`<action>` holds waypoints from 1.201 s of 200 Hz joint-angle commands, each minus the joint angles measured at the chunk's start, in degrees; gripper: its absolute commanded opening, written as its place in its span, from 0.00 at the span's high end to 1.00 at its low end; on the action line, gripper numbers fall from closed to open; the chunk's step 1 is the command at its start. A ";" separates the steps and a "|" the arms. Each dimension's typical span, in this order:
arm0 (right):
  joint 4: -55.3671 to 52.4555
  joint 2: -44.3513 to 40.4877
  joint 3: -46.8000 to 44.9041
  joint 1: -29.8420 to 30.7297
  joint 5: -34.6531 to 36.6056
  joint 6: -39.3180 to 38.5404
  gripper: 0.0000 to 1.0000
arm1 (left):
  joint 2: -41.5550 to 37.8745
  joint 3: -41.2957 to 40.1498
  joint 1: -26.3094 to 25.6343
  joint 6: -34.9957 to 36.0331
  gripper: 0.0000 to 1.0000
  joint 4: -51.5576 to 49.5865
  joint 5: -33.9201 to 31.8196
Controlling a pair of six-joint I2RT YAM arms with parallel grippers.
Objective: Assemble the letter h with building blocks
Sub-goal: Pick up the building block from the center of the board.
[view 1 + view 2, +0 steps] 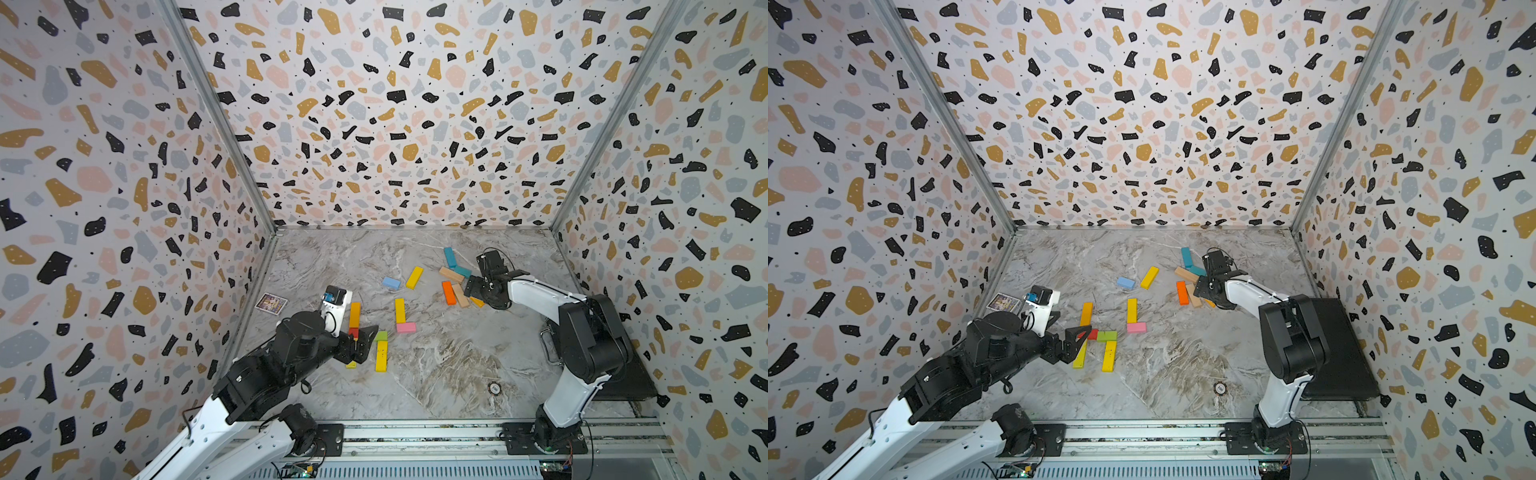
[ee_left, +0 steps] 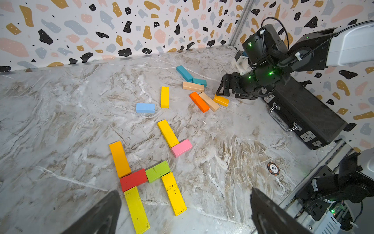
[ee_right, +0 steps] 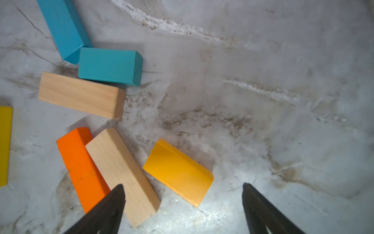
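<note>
My right gripper is open above the short amber block (image 1: 477,302) (image 3: 178,172), which lies free below its fingers. It will move down onto the block next and close across the block's short ends.
Five building blocks lie joined on the marble table: an orange-yellow bar (image 2: 119,159), a red block (image 2: 133,180), a green block (image 2: 157,171) and two yellow bars (image 2: 136,209) (image 2: 173,193). My left gripper (image 2: 185,191) hovers open well above them, holding nothing; both top views show it (image 1: 365,338) (image 1: 1073,340). My right gripper (image 3: 183,184) is open over a loose cluster at the back right. A short amber block (image 3: 178,172) lies free just ahead of its fingers, beside a tan bar (image 3: 121,174) and an orange bar (image 3: 81,164).
Also loose are a tan bar (image 3: 81,94), two teal blocks (image 3: 109,65) (image 3: 62,28), a yellow bar touching a pink block (image 1: 406,327), a light blue block (image 1: 391,283) and another yellow bar (image 1: 414,277). There is a picture card (image 1: 271,304) at the left wall, a black case (image 2: 303,113) at the right and a chip (image 1: 494,388) near the front.
</note>
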 commanded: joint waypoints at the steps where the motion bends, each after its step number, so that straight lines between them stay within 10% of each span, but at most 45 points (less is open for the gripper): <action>1: -3.23 -0.46 1.58 0.51 2.58 8.70 0.07 | -1.13 -0.54 0.24 0.77 0.01 1.47 1.65; 147: -14.01 10.78 13.17 2.96 7.47 14.46 0.07 | -4.04 -1.86 0.24 1.04 0.01 2.19 3.82; 240: -9.68 10.80 7.34 3.06 4.17 8.28 0.30 | -4.92 -2.04 0.20 1.11 0.01 2.18 2.86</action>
